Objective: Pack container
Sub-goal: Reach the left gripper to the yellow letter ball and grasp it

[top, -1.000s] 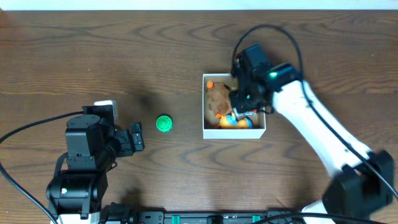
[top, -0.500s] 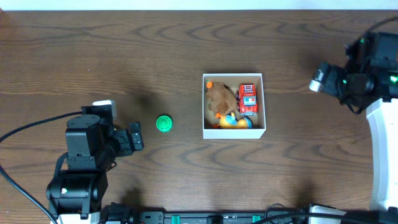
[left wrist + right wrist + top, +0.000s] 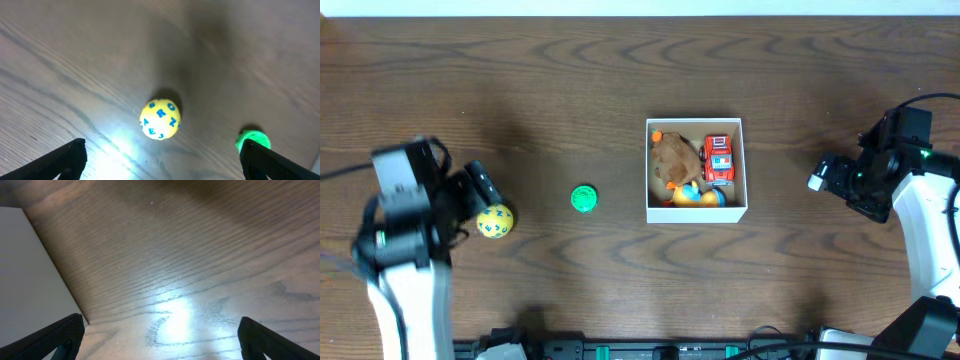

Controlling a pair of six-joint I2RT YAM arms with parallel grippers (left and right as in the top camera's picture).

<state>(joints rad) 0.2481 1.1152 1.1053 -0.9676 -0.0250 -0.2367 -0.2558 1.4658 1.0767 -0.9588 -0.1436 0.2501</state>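
The yellow ball lies below and between my open fingers, so I will lower my left gripper around it and close.
The container, a white-walled square box, stands at the table's middle. It holds a brown plush toy, a red toy car and a yellow-and-orange toy. A yellow ball with blue letters lies at the left, and a green cap-like disc lies between it and the container. My left gripper is open and empty, well above the yellow ball, with the green disc by its right finger. My right gripper is open and empty, right of the container.
The right wrist view shows bare wood and the container's white outer wall at the left. Cables run from both arms. The table's far edge runs along the top of the overhead view.
My right arm has drawn back from over the container to the right, and the red car lies inside. My left arm has shifted left, and the yellow ball now shows by its gripper.
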